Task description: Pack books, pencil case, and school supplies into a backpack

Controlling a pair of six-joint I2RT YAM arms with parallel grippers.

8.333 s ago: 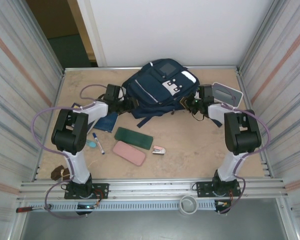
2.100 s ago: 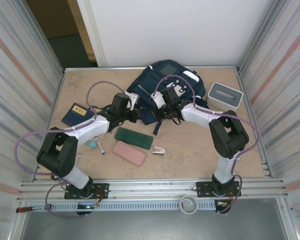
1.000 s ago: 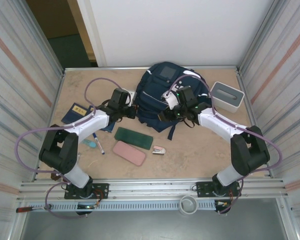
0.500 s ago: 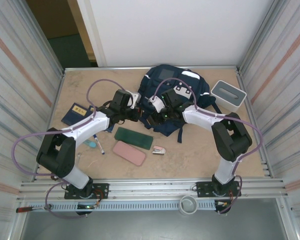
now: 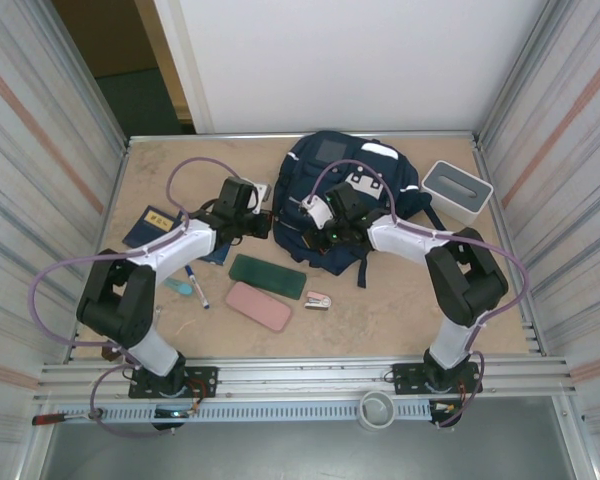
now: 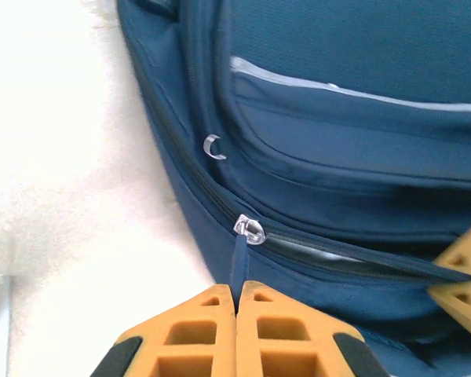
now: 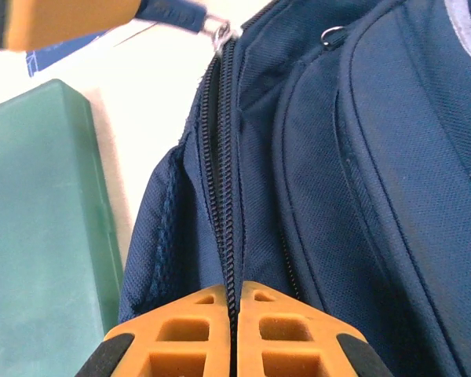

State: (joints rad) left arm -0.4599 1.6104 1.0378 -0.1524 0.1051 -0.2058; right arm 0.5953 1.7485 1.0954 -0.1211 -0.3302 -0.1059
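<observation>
The zipper track's far part [image 6: 133, 43] is outward of my left gripper. I need to pull my left gripper outward along the backpack's edge next, to release the blue zipper pull [image 6: 240, 263].
The navy backpack [image 5: 365, 185] lies at the back middle of the table. My left gripper [image 6: 237, 287] [image 5: 264, 222] is shut on the blue zipper pull [image 6: 240, 263] below the silver slider [image 6: 249, 229] at the bag's left edge. My right gripper [image 7: 235, 289] [image 5: 305, 236] is shut on the zipper seam [image 7: 227, 196] a little farther along that edge. A navy book [image 5: 152, 226] lies far left. The pen [image 5: 195, 285], the pink stapler [image 5: 318, 299], a green pencil case [image 5: 267, 275] [image 7: 39, 228] and a pink one [image 5: 258, 305] lie in front of the bag.
A white box with a grey top [image 5: 457, 190] stands to the right of the backpack. A small teal item [image 5: 181, 287] lies beside the pen. Striped curtains close in both sides. Purple cables loop over both arms.
My right gripper has moved left from the bag's front-right edge to its front-left edge and closed on the zipper seam. The left gripper has closed on the pull. The backpack shifted slightly.
</observation>
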